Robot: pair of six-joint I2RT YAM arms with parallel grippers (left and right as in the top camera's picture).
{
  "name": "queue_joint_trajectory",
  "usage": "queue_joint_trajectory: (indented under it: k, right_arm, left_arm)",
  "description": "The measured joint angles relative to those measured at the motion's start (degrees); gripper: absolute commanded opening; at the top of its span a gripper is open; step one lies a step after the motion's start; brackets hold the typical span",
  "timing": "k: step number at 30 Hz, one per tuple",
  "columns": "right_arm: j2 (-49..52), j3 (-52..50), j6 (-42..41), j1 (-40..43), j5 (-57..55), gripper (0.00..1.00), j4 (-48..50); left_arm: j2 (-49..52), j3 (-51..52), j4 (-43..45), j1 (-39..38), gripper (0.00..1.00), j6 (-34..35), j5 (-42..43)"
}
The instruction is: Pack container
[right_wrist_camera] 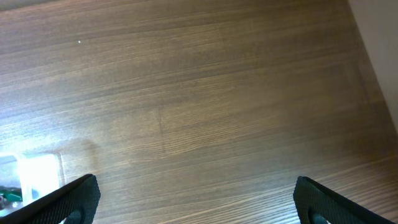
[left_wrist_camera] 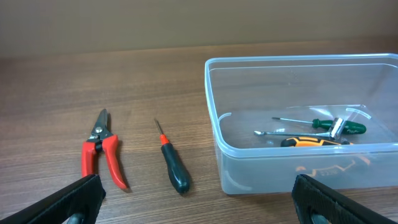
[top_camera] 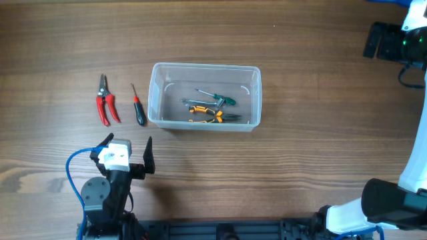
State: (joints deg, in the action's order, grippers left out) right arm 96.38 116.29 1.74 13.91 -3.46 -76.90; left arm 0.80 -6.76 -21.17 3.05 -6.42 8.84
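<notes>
My left gripper moves outward, tilts downward and lowers onto the cutters' handle farther from the screwdriver next, since the cutters lie outside the container.
The clear plastic container stands mid-table. It holds a green-handled screwdriver and orange-black pliers. Left of it lie red-handled cutters and a screwdriver with a red and black handle. My left gripper is open and empty, near the front edge, below these two tools. In the left wrist view the cutters, the screwdriver and the container lie ahead of the open fingers. My right gripper is open and empty at the far right, above bare wood.
The container's corner shows at the lower left of the right wrist view. The right arm's base sits at the front right. A blue cable loops beside the left arm.
</notes>
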Motion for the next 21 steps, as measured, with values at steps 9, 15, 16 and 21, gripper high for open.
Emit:
queue_joint_trajectory:
  k: [9,15,16,21]
  right_arm:
    - [0.0,0.0,0.0,0.0,0.0,1.0,0.0]
    - [0.0,0.0,0.0,0.0,0.0,1.0,0.0]
    - [0.0,0.0,0.0,0.0,0.0,1.0,0.0]
    - [0.0,-0.3,0.0,0.0,0.2,1.0,0.0]
  left_arm:
    - [0.0,-0.1,4.0,0.0,1.0,1.3,2.3]
    - [3.7,-10.1,1.3,0.0,1.0,7.3,0.3]
    - [6.4,-13.5,-0.2,0.0,1.0,7.9,-0.6]
    - [29.9,-34.3,-16.5,0.0,1.0,9.8,-2.6]
